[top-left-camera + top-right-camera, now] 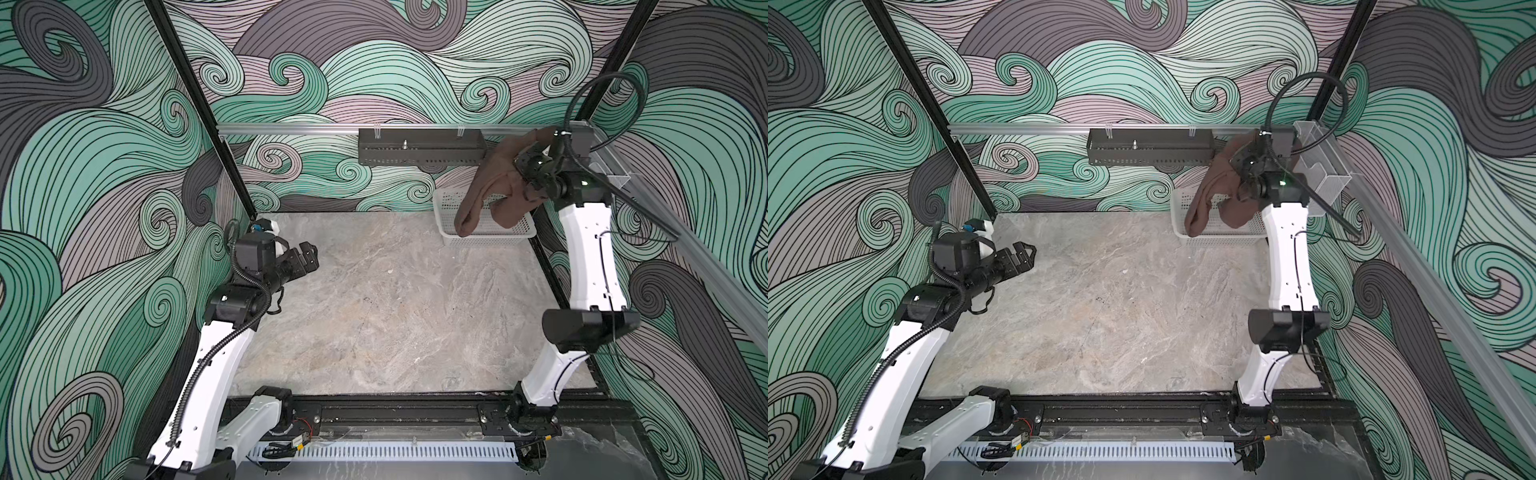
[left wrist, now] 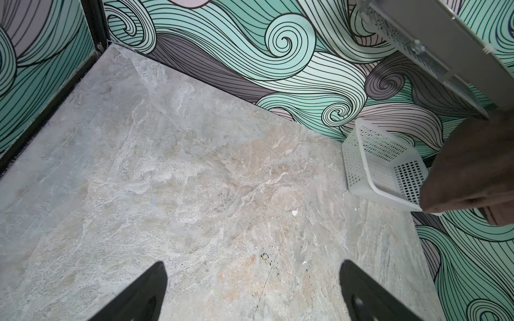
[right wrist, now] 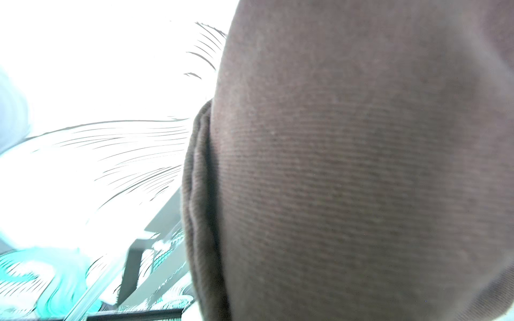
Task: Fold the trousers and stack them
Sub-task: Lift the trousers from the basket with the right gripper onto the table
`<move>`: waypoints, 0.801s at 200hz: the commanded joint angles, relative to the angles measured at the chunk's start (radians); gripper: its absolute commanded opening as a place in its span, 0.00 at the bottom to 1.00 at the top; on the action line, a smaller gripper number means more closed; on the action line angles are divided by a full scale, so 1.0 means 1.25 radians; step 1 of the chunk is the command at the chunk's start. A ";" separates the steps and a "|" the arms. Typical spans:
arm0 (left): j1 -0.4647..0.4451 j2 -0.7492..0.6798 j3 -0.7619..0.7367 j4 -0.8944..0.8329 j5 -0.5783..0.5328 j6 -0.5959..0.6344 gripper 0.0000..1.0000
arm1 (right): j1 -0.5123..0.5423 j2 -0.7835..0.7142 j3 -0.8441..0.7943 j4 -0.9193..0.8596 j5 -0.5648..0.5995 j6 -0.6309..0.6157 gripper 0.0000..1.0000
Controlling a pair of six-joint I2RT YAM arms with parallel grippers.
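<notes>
The trousers (image 1: 490,187) go back and down with my right gripper next, for release on the marble table's middle, which is empty and nearer my base.
The dark brown trousers (image 1: 490,187) (image 1: 1208,195) hang bunched in the air at the back right, over the white mesh basket (image 1: 486,240) (image 1: 1221,237). Their lowest folds dangle clear of the basket. My right gripper (image 1: 523,172) is raised there and shut on the trousers, with its fingertips buried in the cloth. Brown fabric (image 3: 361,166) fills most of the right wrist view. My left gripper (image 1: 312,257) (image 1: 1029,255) (image 2: 251,266) hovers open over the left side of the marble table (image 1: 395,311) with nothing between its fingers. In the left wrist view the trousers (image 2: 472,166) and the basket (image 2: 353,166) are off to the right.
A black perforated tray (image 1: 419,151) hangs on the back rail, just left of the lifted cloth. A clear plastic bin (image 1: 1320,166) is fixed to the right rail behind the right arm. Patterned walls and black frame posts close in the table.
</notes>
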 commanded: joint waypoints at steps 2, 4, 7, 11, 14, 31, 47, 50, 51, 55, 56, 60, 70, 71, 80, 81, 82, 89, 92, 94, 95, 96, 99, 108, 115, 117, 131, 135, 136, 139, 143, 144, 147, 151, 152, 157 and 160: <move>-0.003 -0.045 -0.006 -0.063 -0.024 -0.004 0.99 | 0.002 -0.081 -0.045 -0.037 -0.023 -0.051 0.00; -0.003 -0.049 -0.008 -0.064 -0.024 -0.004 0.99 | 0.002 -0.089 -0.050 -0.042 -0.028 -0.053 0.00; -0.003 -0.054 -0.010 -0.066 -0.022 -0.005 0.99 | 0.003 -0.101 -0.059 -0.050 -0.036 -0.056 0.00; -0.003 -0.061 -0.014 -0.068 -0.022 -0.007 0.99 | 0.003 -0.120 -0.075 -0.056 -0.045 -0.059 0.00; -0.003 -0.066 -0.016 -0.069 -0.020 -0.008 0.99 | 0.005 -0.134 -0.090 -0.061 -0.053 -0.061 0.00; -0.003 -0.090 -0.029 -0.079 -0.015 -0.013 0.99 | 0.021 -0.216 -0.201 -0.063 -0.098 -0.074 0.00; -0.003 -0.106 -0.038 -0.087 -0.009 -0.016 0.99 | 0.052 -0.290 -0.318 -0.061 -0.104 -0.094 0.00; -0.003 -0.109 -0.041 -0.089 -0.008 -0.017 0.99 | 0.061 -0.302 -0.339 -0.060 -0.103 -0.100 0.00; -0.003 -0.110 -0.041 -0.089 -0.007 -0.017 0.98 | 0.064 -0.306 -0.346 -0.060 -0.102 -0.101 0.00; -0.002 -0.113 -0.043 -0.092 -0.005 -0.017 0.99 | 0.073 -0.320 -0.369 -0.061 -0.097 -0.107 0.00; -0.002 -0.114 -0.044 -0.093 -0.004 -0.017 0.99 | 0.076 -0.323 -0.377 -0.062 -0.095 -0.109 0.00; -0.003 -0.118 -0.046 -0.097 -0.003 -0.018 0.99 | 0.087 -0.335 -0.406 -0.061 -0.087 -0.115 0.00; -0.003 -0.126 -0.049 -0.105 0.001 -0.019 0.99 | 0.112 -0.363 -0.469 -0.063 -0.067 -0.128 0.00; -0.003 -0.126 -0.049 -0.107 0.002 -0.019 0.99 | 0.113 -0.365 -0.476 -0.062 -0.066 -0.129 0.00; -0.003 -0.133 -0.050 -0.115 0.006 -0.018 0.99 | 0.134 -0.385 -0.534 -0.057 -0.052 -0.136 0.00; -0.003 -0.133 -0.050 -0.117 0.006 -0.018 0.99 | 0.136 -0.387 -0.540 -0.056 -0.051 -0.137 0.00; -0.002 -0.134 -0.050 -0.118 0.007 -0.017 0.99 | 0.138 -0.389 -0.547 -0.055 -0.050 -0.137 0.00; -0.003 -0.139 -0.050 -0.125 0.009 -0.016 0.99 | 0.152 -0.401 -0.589 -0.049 -0.046 -0.139 0.00; -0.003 -0.141 -0.050 -0.128 0.010 -0.015 0.99 | 0.159 -0.405 -0.609 -0.045 -0.045 -0.138 0.00; -0.003 -0.143 -0.050 -0.131 0.009 -0.015 0.99 | 0.164 -0.408 -0.617 -0.042 -0.045 -0.138 0.00; -0.003 -0.144 -0.050 -0.131 0.009 -0.014 0.99 | 0.167 -0.410 -0.625 -0.040 -0.045 -0.137 0.00; -0.003 -0.145 -0.050 -0.132 0.009 -0.013 0.99 | 0.169 -0.411 -0.632 -0.039 -0.045 -0.138 0.00; -0.002 -0.148 -0.050 -0.136 0.008 -0.014 0.98 | 0.177 -0.416 -0.652 -0.033 -0.043 -0.137 0.00; -0.003 -0.157 -0.051 -0.143 0.006 -0.011 0.99 | 0.202 -0.425 -0.702 -0.008 -0.040 -0.136 0.00; -0.003 -0.163 -0.051 -0.151 0.003 -0.011 0.99 | 0.228 -0.426 -0.737 0.001 -0.031 -0.136 0.01; -0.003 -0.165 -0.051 -0.152 0.003 -0.009 0.99 | 0.236 -0.425 -0.744 0.002 -0.027 -0.137 0.01; -0.003 -0.175 -0.052 -0.163 0.000 -0.008 0.98 | 0.299 -0.406 -0.778 0.004 0.008 -0.144 0.03; -0.003 -0.176 -0.052 -0.166 0.000 -0.009 0.99 | 0.320 -0.398 -0.783 0.005 0.015 -0.147 0.05; -0.003 -0.177 -0.052 -0.166 0.000 -0.008 0.99 | 0.324 -0.397 -0.784 0.005 0.017 -0.147 0.05; -0.003 -0.178 -0.052 -0.168 0.000 -0.008 0.99 | 0.338 -0.390 -0.788 0.005 0.021 -0.149 0.07; -0.003 -0.180 -0.051 -0.170 0.000 -0.008 0.99 | 0.356 -0.378 -0.790 0.006 0.027 -0.151 0.10; -0.003 -0.181 -0.051 -0.171 0.000 -0.008 0.99 | 0.362 -0.376 -0.790 0.005 0.029 -0.151 0.11; -0.003 -0.181 -0.051 -0.172 0.000 -0.008 0.99 | 0.377 -0.366 -0.789 0.005 0.034 -0.153 0.15; -0.003 -0.182 -0.050 -0.174 0.000 -0.008 0.99 | 0.399 -0.353 -0.787 0.004 0.042 -0.157 0.22; -0.003 -0.182 -0.050 -0.174 0.000 -0.009 0.98 | 0.404 -0.350 -0.786 0.004 0.045 -0.157 0.23; -0.003 -0.184 -0.050 -0.176 0.000 -0.010 0.99 | 0.431 -0.332 -0.781 0.001 0.055 -0.160 0.30; -0.003 -0.184 -0.049 -0.177 -0.001 -0.009 0.99 | 0.448 -0.321 -0.776 -0.002 0.060 -0.163 0.34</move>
